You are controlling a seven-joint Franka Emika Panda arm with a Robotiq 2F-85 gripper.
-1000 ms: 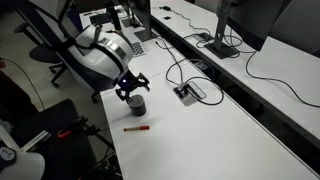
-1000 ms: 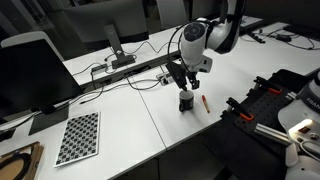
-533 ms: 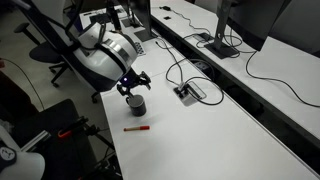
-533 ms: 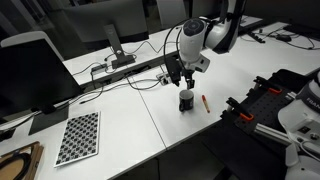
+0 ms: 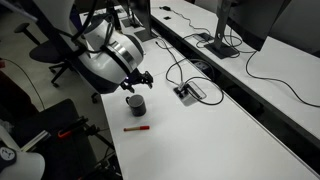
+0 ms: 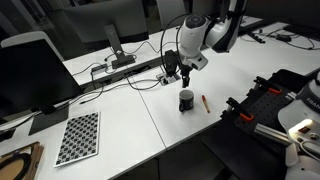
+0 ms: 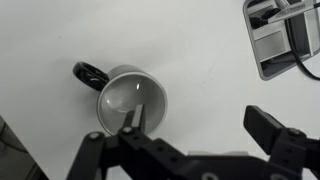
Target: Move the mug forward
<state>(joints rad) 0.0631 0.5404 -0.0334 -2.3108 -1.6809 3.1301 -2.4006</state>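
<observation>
My gripper will turn next, and then it will go down to put its fingers on either side of the mug's rim across from the handle.
The small dark grey mug stands upright on the white table, also seen in an exterior view. In the wrist view the mug shows its open mouth and a handle at its upper left. My gripper hangs open just above and behind the mug, apart from it; it also shows in an exterior view. In the wrist view the gripper is open and empty, with one fingertip over the mug's rim and the other off to the right.
A thin red pen lies on the table next to the mug, also in an exterior view. A recessed cable box with cords sits nearby; in the wrist view it is at the top right. Monitors and cables line the desk behind.
My gripper has turned, still open, close above and behind the mug, with the mug standing on the table. The mug and pen have not moved.
</observation>
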